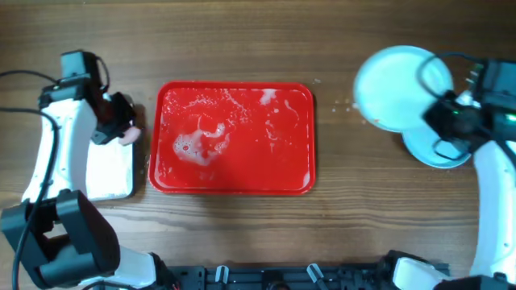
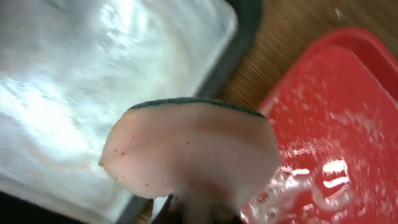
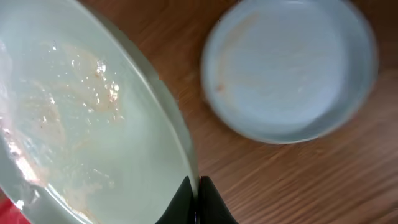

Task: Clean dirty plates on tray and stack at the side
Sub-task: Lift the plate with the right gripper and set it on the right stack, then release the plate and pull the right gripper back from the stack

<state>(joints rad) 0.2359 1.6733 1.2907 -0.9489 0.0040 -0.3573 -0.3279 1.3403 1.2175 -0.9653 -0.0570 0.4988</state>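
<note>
My right gripper should carry its plate over the other pale blue plate [image 1: 439, 137] [image 3: 290, 67] next, then lower it to stack.
The red tray [image 1: 234, 181] lies mid-table, wet with foam and holding no plates; its corner shows in the left wrist view [image 2: 348, 93]. My right gripper [image 1: 439, 113] is shut on the rim of a pale blue plate [image 1: 395, 80], held tilted above the table at the right; in the right wrist view [image 3: 196, 186] the jaws pinch its rim and the plate [image 3: 81, 124] shows wet brownish smears. Another pale blue plate [image 1: 439, 153] lies on the table under my right arm and shows in the right wrist view [image 3: 286, 68]. My left gripper [image 1: 121, 133] is shut on a pink sponge [image 2: 193, 149].
A smaller dark-rimmed tray with a white inside [image 1: 109, 173] lies left of the red tray, under my left gripper, and fills the left part of the left wrist view [image 2: 93, 81]. Foam spots lie on the wood near the held plate [image 1: 347, 105].
</note>
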